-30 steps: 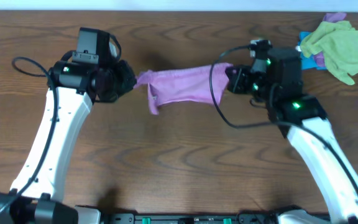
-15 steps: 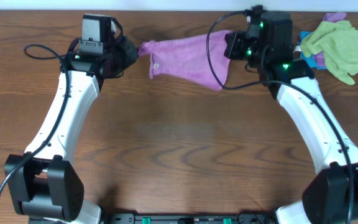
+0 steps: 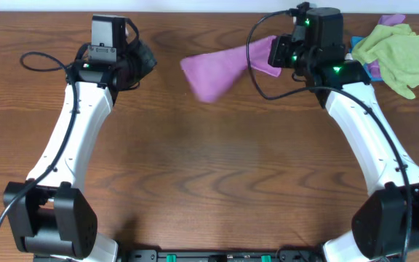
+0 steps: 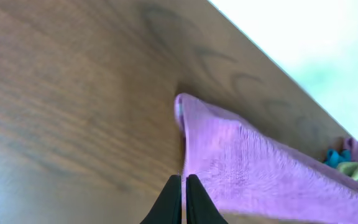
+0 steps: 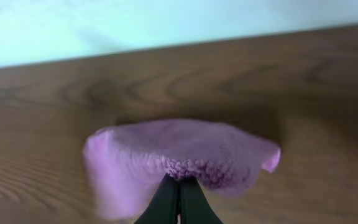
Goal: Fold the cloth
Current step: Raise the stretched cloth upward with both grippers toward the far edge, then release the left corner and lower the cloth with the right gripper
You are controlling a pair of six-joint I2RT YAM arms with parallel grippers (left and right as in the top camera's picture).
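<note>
The cloth is bunched near the far edge of the table, so my right gripper needs to move back over the bare wood next and let go of the cloth's edge there.
The purple cloth (image 3: pixel 217 69) hangs bunched from my right gripper (image 3: pixel 273 55) at the back of the table, its loose end trailing left and down. My right gripper (image 5: pixel 179 182) is shut on the cloth's (image 5: pixel 166 152) edge. My left gripper (image 3: pixel 145 58) is shut and empty, a short gap left of the cloth's free end. In the left wrist view the closed fingertips (image 4: pixel 183 179) point at the cloth (image 4: pixel 247 168), which lies ahead over the wood.
A pile of other cloths, yellow-green (image 3: pixel 398 51) over blue and purple ones, lies at the back right corner next to my right arm. The table's far edge (image 5: pixel 166 46) runs just behind both grippers.
The cloth was stretched between both grippers. Now its left corner is free of my left gripper and the cloth has dropped and bunched toward the right gripper.
</note>
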